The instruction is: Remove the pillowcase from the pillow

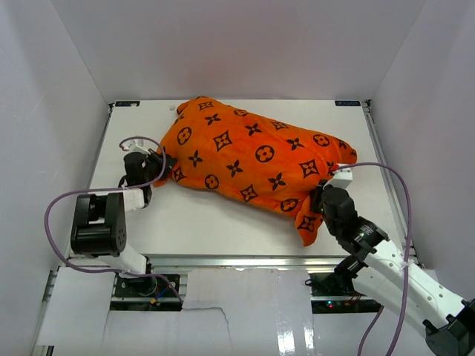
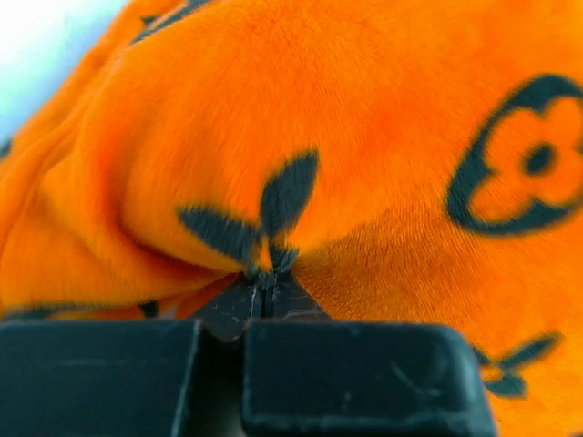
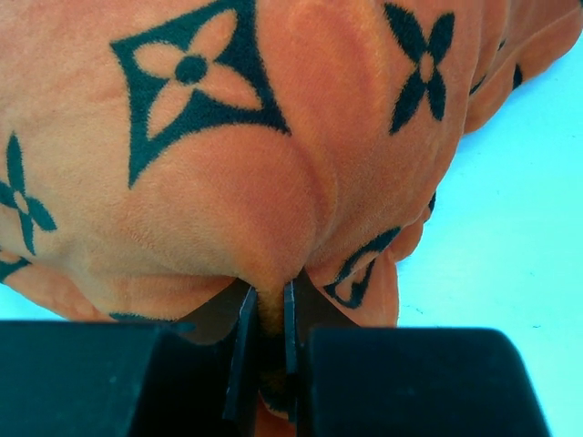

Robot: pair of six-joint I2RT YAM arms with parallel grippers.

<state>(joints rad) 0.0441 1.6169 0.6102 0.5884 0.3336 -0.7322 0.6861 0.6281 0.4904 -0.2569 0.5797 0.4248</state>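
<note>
The loose flap trails toward the front. So I will lift my right gripper outward next to release the fold by the pillowcase's far edge [image 1: 303,131], which lies that way.
The orange pillowcase [image 1: 249,159] with black monogram motifs lies across the middle of the table, bulging full. The white pillow is hidden inside it. My left gripper [image 1: 162,165] is shut on a pinch of the pillowcase at its left end; in the left wrist view the jaws [image 2: 262,289] meet on the orange fabric [image 2: 364,137]. My right gripper [image 1: 320,199] is shut on a fold of the pillowcase near its front right corner; in the right wrist view the gripper [image 3: 267,309] squeezes a ridge of the fabric [image 3: 228,164].
White walls enclose the table [image 1: 223,222] on three sides. A loose orange flap [image 1: 308,226] hangs toward the front edge beside my right gripper. Purple cables loop from both arms.
</note>
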